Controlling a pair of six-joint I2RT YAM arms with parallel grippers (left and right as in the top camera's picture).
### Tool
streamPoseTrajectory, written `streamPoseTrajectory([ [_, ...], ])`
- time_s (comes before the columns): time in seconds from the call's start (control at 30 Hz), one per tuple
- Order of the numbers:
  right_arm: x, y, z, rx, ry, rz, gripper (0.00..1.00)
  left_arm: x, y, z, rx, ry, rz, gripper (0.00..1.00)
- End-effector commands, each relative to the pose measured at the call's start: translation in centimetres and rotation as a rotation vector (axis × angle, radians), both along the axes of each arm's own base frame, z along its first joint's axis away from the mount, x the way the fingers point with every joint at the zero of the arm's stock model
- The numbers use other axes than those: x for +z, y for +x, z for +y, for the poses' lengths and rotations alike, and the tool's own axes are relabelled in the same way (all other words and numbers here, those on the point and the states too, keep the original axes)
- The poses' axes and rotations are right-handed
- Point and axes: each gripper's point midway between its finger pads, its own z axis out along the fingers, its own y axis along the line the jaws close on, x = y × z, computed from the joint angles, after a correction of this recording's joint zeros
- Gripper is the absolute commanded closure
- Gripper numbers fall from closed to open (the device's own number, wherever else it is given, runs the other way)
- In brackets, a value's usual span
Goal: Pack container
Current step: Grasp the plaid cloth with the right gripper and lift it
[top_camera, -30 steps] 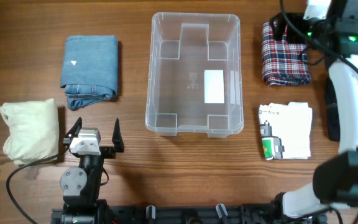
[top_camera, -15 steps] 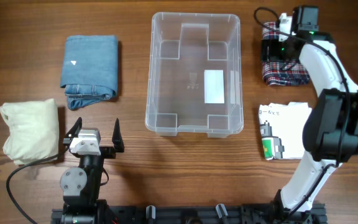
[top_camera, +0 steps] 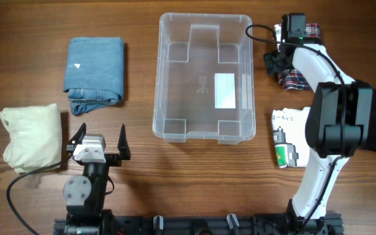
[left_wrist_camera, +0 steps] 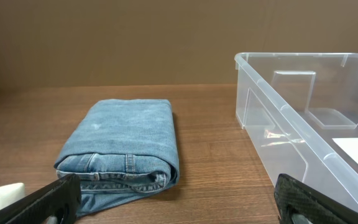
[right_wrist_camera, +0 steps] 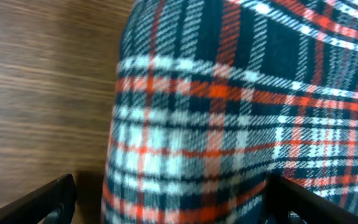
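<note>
The right gripper shifts toward the right in the wrist view next, where the plaid garment (top_camera: 297,79) lies, and then pinches it.
The clear container (top_camera: 204,127) stands at the table's middle with a white label inside; it also shows in the left wrist view (left_wrist_camera: 303,124). My right gripper (top_camera: 279,68) is down at the left edge of a folded red, white and navy plaid garment (top_camera: 297,79). In the right wrist view the gripper (right_wrist_camera: 173,200) is open, with one finger over the wood and the other over the plaid garment (right_wrist_camera: 229,93). My left gripper (top_camera: 101,140) is open and empty near the front edge, also seen in its wrist view (left_wrist_camera: 179,202).
Folded blue jeans (top_camera: 94,68) lie left of the container, also in the left wrist view (left_wrist_camera: 126,146). A cream cloth bundle (top_camera: 32,137) lies at the far left. A folded white printed garment (top_camera: 299,140) lies front right, under my right arm.
My right arm has swung left and down from the far right corner onto the plaid garment's left edge. The left arm has not moved.
</note>
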Motion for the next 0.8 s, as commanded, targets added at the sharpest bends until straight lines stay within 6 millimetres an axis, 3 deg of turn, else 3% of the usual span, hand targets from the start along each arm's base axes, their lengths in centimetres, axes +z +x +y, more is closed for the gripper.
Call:
streamPoseTrajectory([
  [0.0, -1.4, 0.1, -2.0, -0.038, -0.095, 0.022, 0.00, -0.3, 0.0, 0.2, 0.009, 0.014, 0.008, 0.00],
  [0.23, -0.1, 0.6, -4.4, -0.099, -0.241, -0.019, 0.00, -0.3, 0.0, 0.2, 0.009, 0.014, 0.008, 0.00],
  [0.53, -0.8, 0.6, -4.0, -0.003, -0.258, 0.032, 0.01, -0.3, 0.0, 0.2, 0.009, 0.014, 0.008, 0.00],
  [0.77, -2.2, 0.3, -3.9, 0.005, -0.253, 0.061, 0.12, -0.3, 0.0, 0.2, 0.009, 0.014, 0.008, 0.00],
])
